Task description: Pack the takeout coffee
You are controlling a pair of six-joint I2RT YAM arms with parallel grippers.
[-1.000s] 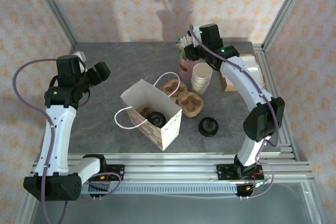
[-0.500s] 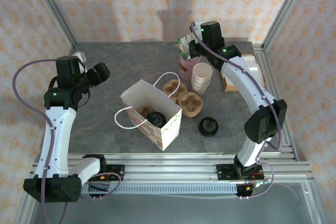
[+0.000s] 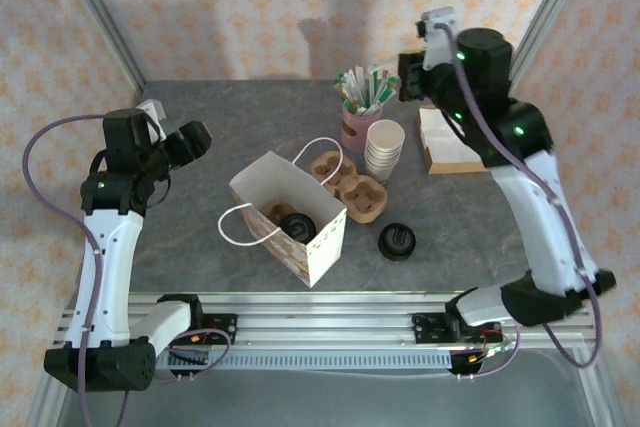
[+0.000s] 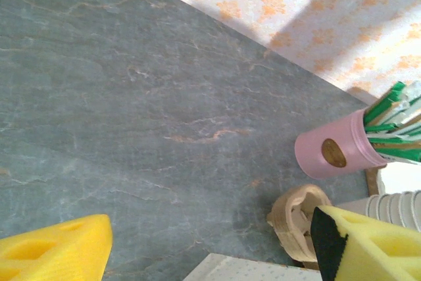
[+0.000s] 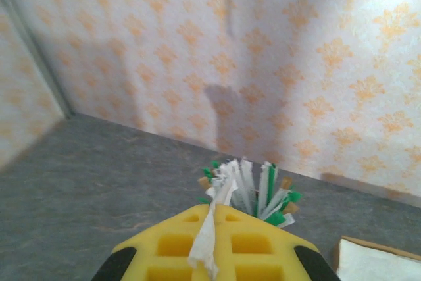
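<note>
My right gripper holds the thin packet (image 5: 206, 245), and the coffee is already inside the open white paper bag. I will next swing my right gripper back and down over the bag to let the packet go there.
The takeout coffee (image 3: 297, 226), a black disc from above, sits inside the open white paper bag (image 3: 322, 247) at the table's middle. My right gripper (image 3: 406, 79) hangs high over the back of the table, just right of the pink cup (image 3: 355, 129). In the right wrist view its yellow fingers (image 5: 168, 241) are shut (image 5: 214, 218) on a thin white paper packet (image 5: 206, 245). My left gripper (image 3: 190, 139) hovers left of the bag, open (image 4: 210, 255), with bare table between its yellow fingers (image 4: 56, 248).
A second black round lid piece (image 3: 397, 241) lies right of the bag. Behind the bag stand a cardboard cup carrier (image 3: 347, 184), a stack of cream cups (image 3: 384, 150) and the pink cup of green and white packets (image 5: 260, 189). A napkin box (image 3: 445, 142) sits at the back right.
My right arm has risen and swung right, away from the pink cup, carrying the white packet. The left arm has stayed put.
</note>
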